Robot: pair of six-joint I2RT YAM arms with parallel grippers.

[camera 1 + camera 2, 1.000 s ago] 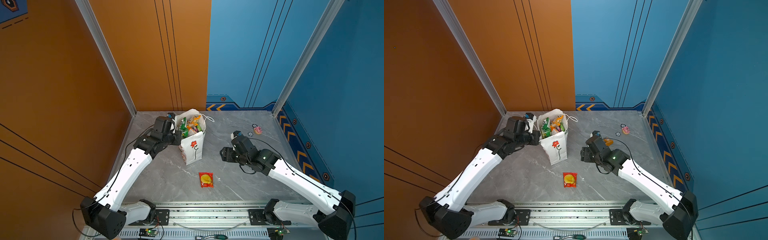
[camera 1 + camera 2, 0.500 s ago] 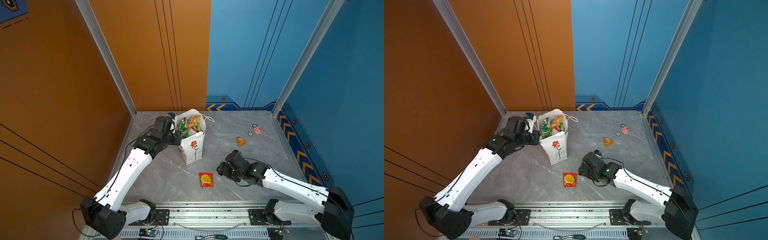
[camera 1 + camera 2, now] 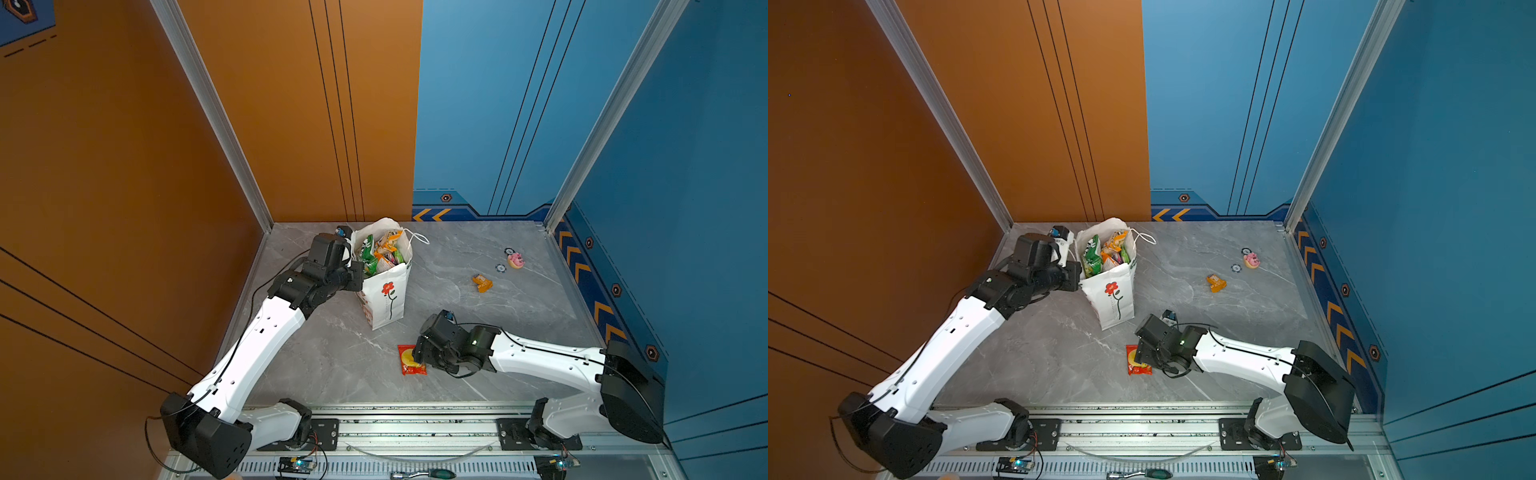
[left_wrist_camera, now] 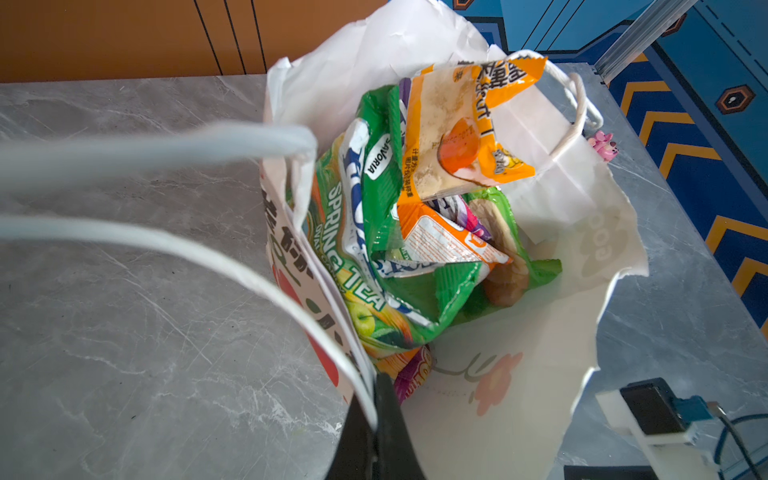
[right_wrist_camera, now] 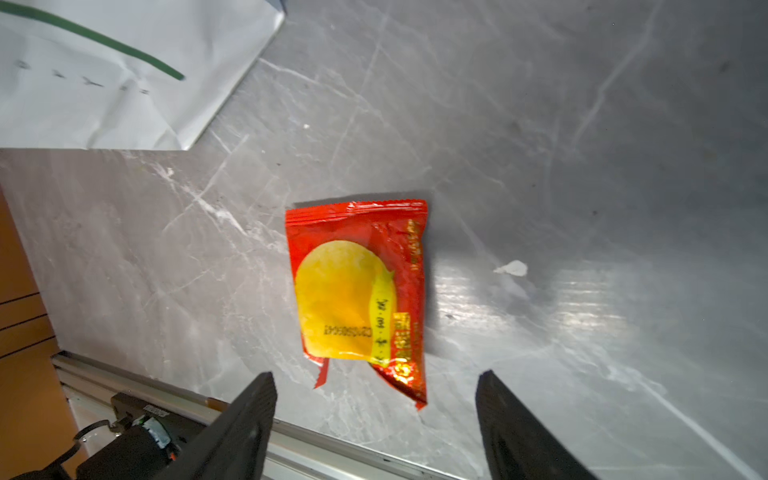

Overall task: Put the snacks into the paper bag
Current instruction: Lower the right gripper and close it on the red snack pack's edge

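Observation:
The red packet's near corner (image 3: 421, 370) (image 5: 409, 380) lies flat on the table below my open right gripper, which next comes down and brings its fingers around it.
The white paper bag (image 3: 384, 299) (image 3: 1115, 303) (image 4: 519, 374) with a red flower stands upright at the back left, holding several snacks (image 3: 380, 253) (image 3: 1104, 253) (image 4: 415, 208), green and orange packets. My left gripper (image 3: 358, 277) (image 3: 1077, 276) (image 4: 376, 399) is shut on the bag's white cord handle at its rim. A small red packet with a yellow circle (image 3: 411, 360) (image 3: 1137, 362) (image 5: 359, 286) lies flat on the table near the front. My right gripper (image 3: 420, 356) (image 3: 1140, 353) (image 5: 376, 378) stands open just beside it, jaws wide, nothing between them. A small orange packet (image 3: 482, 283) (image 3: 1216, 282) lies further back.
A pink toy (image 3: 515, 260) (image 3: 1251, 260) and two small dark discs (image 3: 500, 268) sit at the back right. The metal base rail (image 3: 415, 428) runs along the table's front edge close to the red packet. Orange and blue walls close in the table.
My right arm swung from the back right down to the front, ending at the red packet, jaws a little wider. The small orange packet now shows where it was. The left arm held still.

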